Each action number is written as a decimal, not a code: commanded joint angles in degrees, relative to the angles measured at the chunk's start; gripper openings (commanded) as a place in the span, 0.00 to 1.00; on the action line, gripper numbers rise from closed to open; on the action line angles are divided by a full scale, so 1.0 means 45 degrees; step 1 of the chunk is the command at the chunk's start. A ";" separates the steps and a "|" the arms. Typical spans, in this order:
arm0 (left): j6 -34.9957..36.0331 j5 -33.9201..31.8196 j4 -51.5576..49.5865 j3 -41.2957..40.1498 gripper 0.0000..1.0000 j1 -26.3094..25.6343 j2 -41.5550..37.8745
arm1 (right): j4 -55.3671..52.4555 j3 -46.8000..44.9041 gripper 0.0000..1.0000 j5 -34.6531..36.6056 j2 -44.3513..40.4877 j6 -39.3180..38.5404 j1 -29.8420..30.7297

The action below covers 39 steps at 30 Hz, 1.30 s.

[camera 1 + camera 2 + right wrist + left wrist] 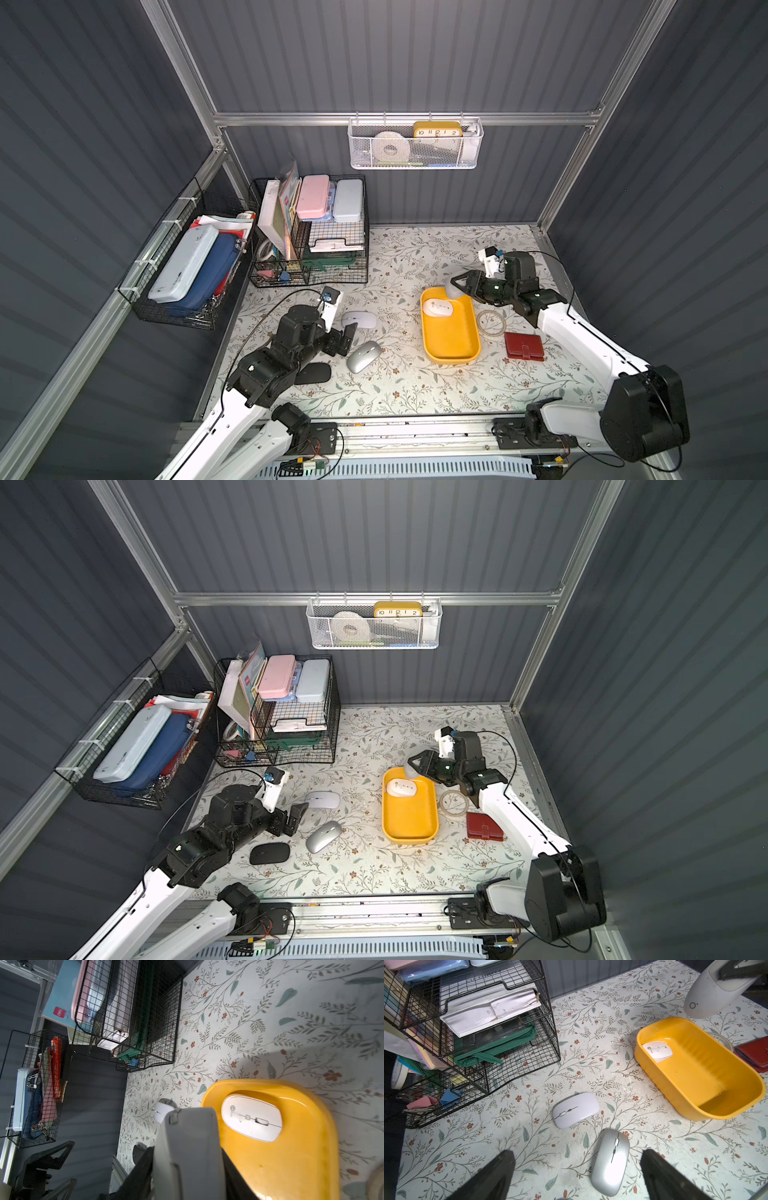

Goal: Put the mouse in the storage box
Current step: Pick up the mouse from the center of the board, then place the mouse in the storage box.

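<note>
My right gripper should next move down and back and let go of the grey mouse on the bare bottom of the storage box, nearer than the white mouse.
The mustard-yellow storage box [451,338] [409,818] [695,1076] [291,1163] lies right of centre on the floral table. A white mouse [437,308] [401,788] [657,1051] [252,1118] rests in its far end. My right gripper [457,286] [415,766] [188,1159] is shut on a grey mouse [714,991] [189,1126], held just above the box's far rim. My left gripper [345,338] [293,818] [578,1153] is open, well above the table. A silver mouse [364,356] [610,1162] lies below its fingers, untouched. Another white mouse [359,320] [575,1109] lies just beyond.
A black mouse [313,373] [269,853] lies under my left arm. A red wallet [524,345] and a clear tape ring [492,323] lie right of the box. Black wire racks [309,237] stand at the back left. A white mesh basket [415,145] hangs on the rear wall.
</note>
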 commanded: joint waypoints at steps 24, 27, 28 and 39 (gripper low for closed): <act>-0.0186 -0.0091 0.0341 -0.0360 1.00 -0.0066 -0.0079 | 0.4065 -0.3741 0.28 0.4962 0.0580 0.3049 0.4025; -0.0213 -0.0089 0.0400 -0.0410 0.99 -0.0066 -0.0098 | 0.4603 -0.3772 0.28 0.5429 0.1149 0.3457 0.4527; -0.0214 -0.0090 0.0381 -0.0414 0.99 -0.0064 -0.0106 | 0.4784 -0.3796 0.29 0.5586 0.1267 0.3543 0.4655; -0.0206 -0.0093 0.0419 -0.0418 0.99 -0.0061 -0.0136 | 0.6444 -0.4258 0.35 0.6626 0.2095 0.4285 0.4851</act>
